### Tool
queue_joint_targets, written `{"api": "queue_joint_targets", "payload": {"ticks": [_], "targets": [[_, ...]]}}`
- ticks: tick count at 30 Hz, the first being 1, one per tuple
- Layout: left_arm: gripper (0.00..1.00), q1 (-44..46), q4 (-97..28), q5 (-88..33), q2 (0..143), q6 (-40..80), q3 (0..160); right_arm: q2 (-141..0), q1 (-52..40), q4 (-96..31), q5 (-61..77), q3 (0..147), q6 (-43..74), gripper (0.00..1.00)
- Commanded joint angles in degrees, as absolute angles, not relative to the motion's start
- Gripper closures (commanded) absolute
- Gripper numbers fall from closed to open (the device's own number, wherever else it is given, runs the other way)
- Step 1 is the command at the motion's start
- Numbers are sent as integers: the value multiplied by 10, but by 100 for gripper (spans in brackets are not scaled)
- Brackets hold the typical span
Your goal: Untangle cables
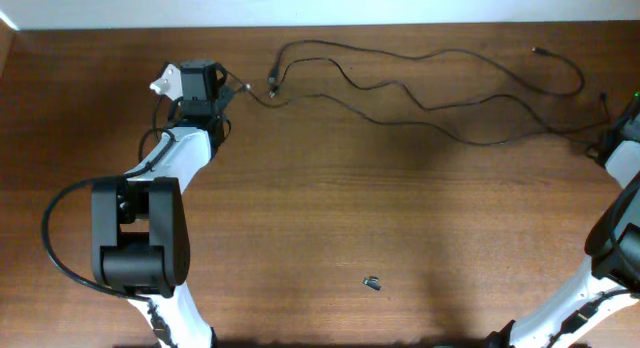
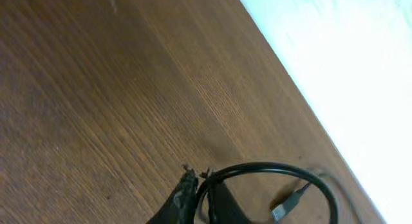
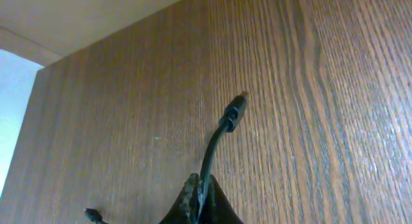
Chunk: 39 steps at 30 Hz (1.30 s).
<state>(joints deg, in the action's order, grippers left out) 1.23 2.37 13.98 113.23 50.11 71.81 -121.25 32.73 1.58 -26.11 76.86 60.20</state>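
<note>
Next, my right gripper draws back slightly at the right side of the table and releases my cable, since it still meets another cable beside the gripper.
Thin black cables (image 1: 420, 83) run in wavy lines across the far part of the wooden table from left to right. My left gripper (image 1: 238, 88) is at the far left and is shut on one cable; in the left wrist view the fingers (image 2: 196, 179) pinch the cable (image 2: 270, 167), which loops round past another cable's small plug (image 2: 290, 203). My right gripper (image 1: 603, 140) is at the far right edge and is shut on a cable; in the right wrist view the fingers (image 3: 201, 188) grip the cable (image 3: 215, 143) just behind its plug end (image 3: 235, 109).
A tiny dark loose piece (image 1: 372, 282) lies near the table's front middle. A loose plug end (image 1: 538, 51) lies at the far right. The table's back edge meets a white wall (image 2: 347, 63). A second small plug (image 3: 93, 215) lies beside the right gripper.
</note>
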Motion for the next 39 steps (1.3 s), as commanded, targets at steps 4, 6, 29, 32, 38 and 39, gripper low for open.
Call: {"api": "queue_joint_targets", "payload": {"ticks": [4,6,29,32,38,39], "targets": [[87,36,-27,143,1126,277,723,-1224,364,11,-278,771,550,96],[85,43,-29,143,1126,260,723,-1223,365,9,-265,771,544,96],[1,43,-79,118,1082,193,723,-1083,360,-87,-179,771,295,1],[1,41,-122,118,1020,121,723,-990,338,-128,-151,771,239,1],[1,41,-232,116,871,76,723,-806,234,-283,44,771,184,1],[1,41,-250,116,857,76,723,-786,206,-299,43,771,184,1]]}}
